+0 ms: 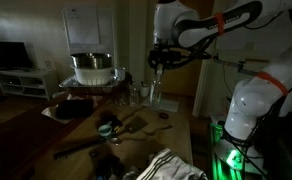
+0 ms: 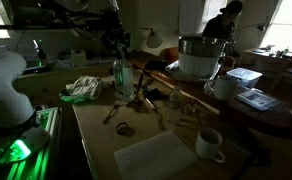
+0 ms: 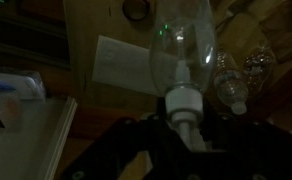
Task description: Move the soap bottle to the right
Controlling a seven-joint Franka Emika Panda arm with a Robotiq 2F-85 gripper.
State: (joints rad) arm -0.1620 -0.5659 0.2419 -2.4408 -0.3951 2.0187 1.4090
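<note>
I will lower my gripper to put the bottle on the bare tabletop beside the dark ring and let go of its pump neck, as its base is still in the air.
The soap bottle is a tall clear bottle with a white pump collar. It is held upright above the wooden table in both exterior views. My gripper holds it from above. In the wrist view the clear body hangs below the white collar. The pump stem sits between my dark fingers, which lie close against it on both sides. The gripper looks shut on the pump top. The scene is dim and the fingertips are hard to make out.
Clear plastic bottles stand near the bottle. A wide metal pot sits on a raised stand behind. A white mug, a sheet of paper, a crumpled cloth and scattered utensils lie on the table.
</note>
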